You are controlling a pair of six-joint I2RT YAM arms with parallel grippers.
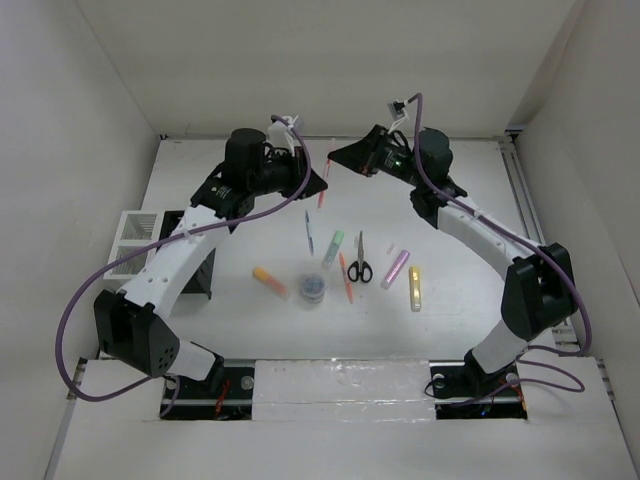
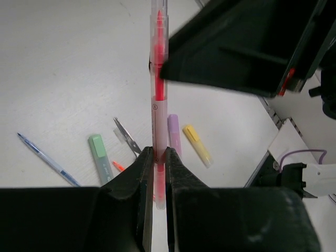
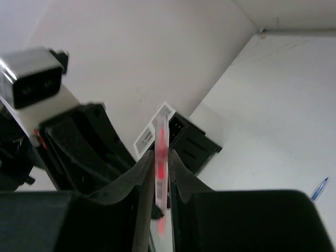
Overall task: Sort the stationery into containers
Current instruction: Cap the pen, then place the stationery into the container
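Observation:
My left gripper swings to the left in the top view and down over the pen holder's far end (image 1: 172,221) next, since it stands below on that side.
A thin red pen (image 1: 321,192) hangs upright in mid-air over the far middle of the table. My left gripper (image 1: 323,184) is shut on the pen's (image 2: 158,79) lower part, and its jaws (image 2: 159,153) pinch the barrel. My right gripper (image 1: 332,157) meets it from the right. Its jaws (image 3: 160,157) flank the pen (image 3: 160,139) with slim gaps, slightly open. The black slatted pen holder (image 1: 207,272) and the white mesh organiser (image 1: 134,240) stand at the left, partly behind my left arm.
On the table below lie a blue pen (image 1: 308,232), a green highlighter (image 1: 333,246), scissors (image 1: 360,262), an orange pen (image 1: 346,278), a pink highlighter (image 1: 396,268), a yellow highlighter (image 1: 415,288), an orange highlighter (image 1: 270,281) and a round grey-blue tub (image 1: 313,288).

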